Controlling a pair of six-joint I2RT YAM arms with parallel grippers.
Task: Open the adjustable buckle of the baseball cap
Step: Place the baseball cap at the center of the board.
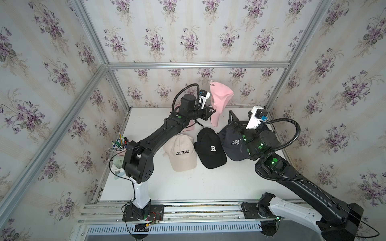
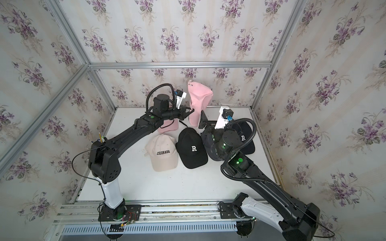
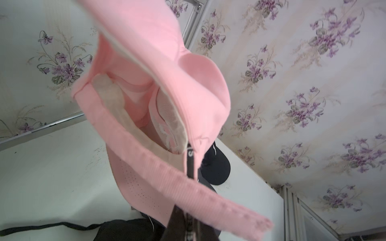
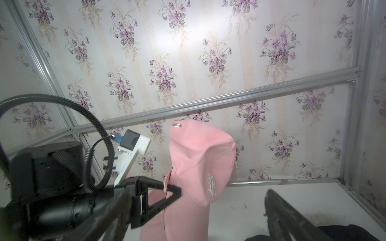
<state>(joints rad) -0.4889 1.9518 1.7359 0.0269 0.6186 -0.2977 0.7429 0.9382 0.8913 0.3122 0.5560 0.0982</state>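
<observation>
My left gripper lowers the pink cap onto bare tabletop below, beyond the black R cap, and releases it next, since the strap's end hangs free.
The pink baseball cap (image 1: 221, 97) (image 2: 198, 98) hangs upright in the air near the back wall. My left gripper (image 1: 214, 110) (image 2: 191, 110) is shut on the cap's left edge, about halfway up, and holds it in the air. In the left wrist view the left gripper (image 3: 190, 167) pinches the rim, and a loose pink strap (image 3: 208, 198) crosses in front with its end free. A small metal buckle (image 4: 177, 124) (image 1: 212, 83) sits at the cap's upper end. My right gripper (image 1: 240, 117) (image 4: 196, 194) stands open, just right of the cap and higher, with nothing between its fingers.
On the white table (image 1: 188, 187) lie a beige COLORADO cap (image 1: 181, 154), a black R cap (image 1: 211, 148), a dark navy cap (image 1: 231, 144) under the right arm, and another pink cap (image 2: 168, 127) under the left arm. A pen cup (image 1: 120, 144) stands at the left edge.
</observation>
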